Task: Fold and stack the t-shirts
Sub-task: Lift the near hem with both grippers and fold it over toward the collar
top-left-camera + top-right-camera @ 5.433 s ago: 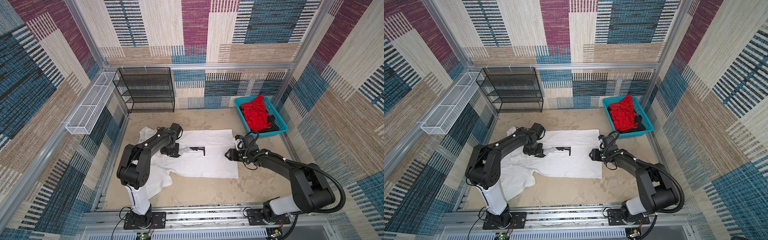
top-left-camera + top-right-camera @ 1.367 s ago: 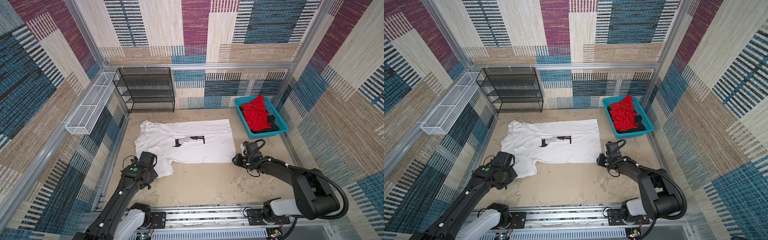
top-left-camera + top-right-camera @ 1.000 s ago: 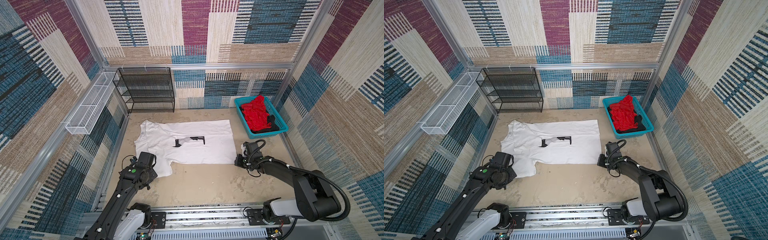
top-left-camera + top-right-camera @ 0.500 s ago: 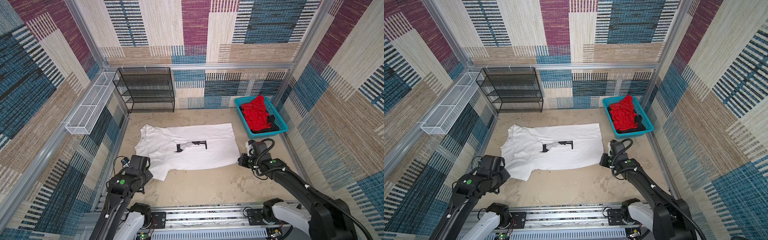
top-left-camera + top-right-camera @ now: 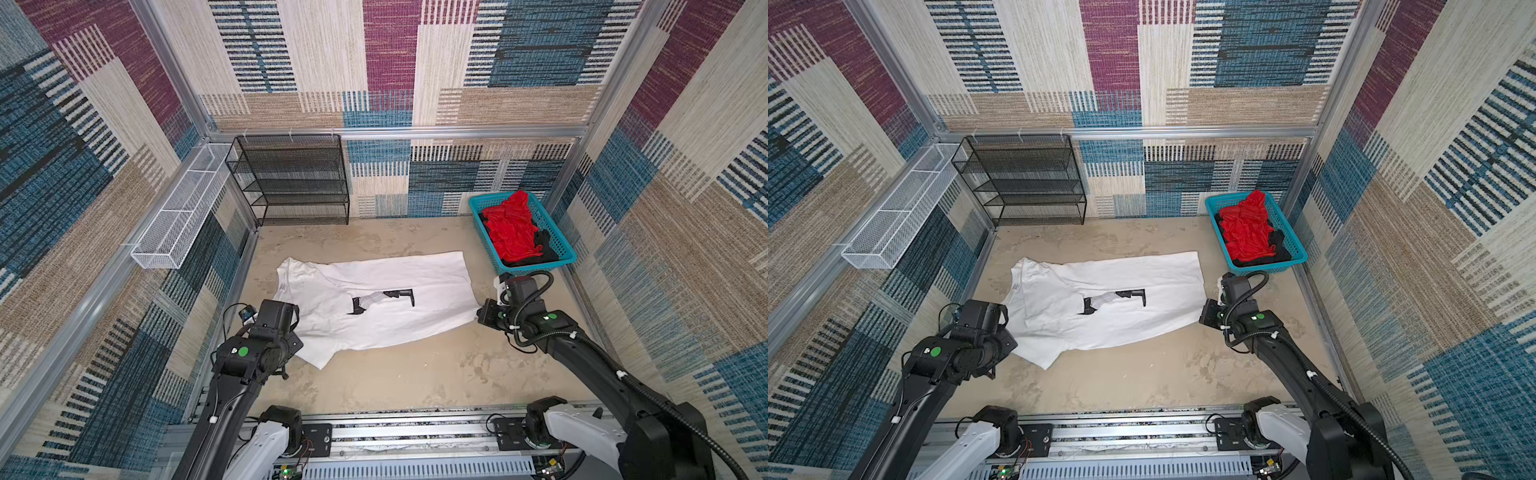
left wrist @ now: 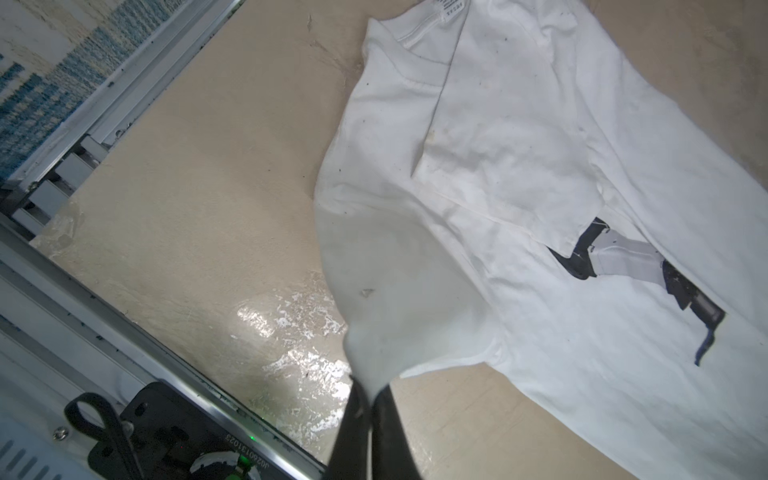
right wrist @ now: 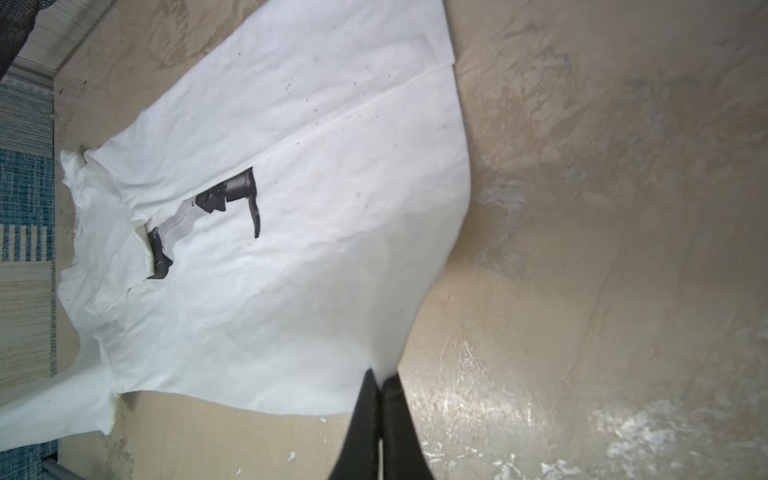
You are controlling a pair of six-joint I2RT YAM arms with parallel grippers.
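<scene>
The t-shirt's near side is unfolded, so next my right gripper will carry its hem corner outward onto the folded far panel's edge [image 5: 468, 280] [image 7: 441, 72] and let it go.
The white t-shirt [image 5: 374, 303] [image 5: 1108, 303] with a black-and-grey print lies spread across the table, collar to the left. My left gripper [image 6: 371, 388] is shut on a lifted fold near its sleeve [image 6: 399, 299]; in both top views the wrist hides the fingers. My right gripper [image 7: 380, 380] [image 5: 480, 315] is shut on the near corner of the hem, which rises off the table. A red t-shirt [image 5: 513, 232] [image 5: 1246, 230] lies crumpled on a black t-shirt [image 5: 544, 253] in the basket.
The turquoise basket [image 5: 536, 269] stands at the back right, just behind my right wrist. A black wire shelf [image 5: 291, 178] is against the back wall, a white wire tray [image 5: 183, 208] along the left wall. A metal rail [image 5: 395, 432] runs along the front edge.
Both grippers have risen with the white shirt's near edge pinched in them. The shirt's near side has lifted.
</scene>
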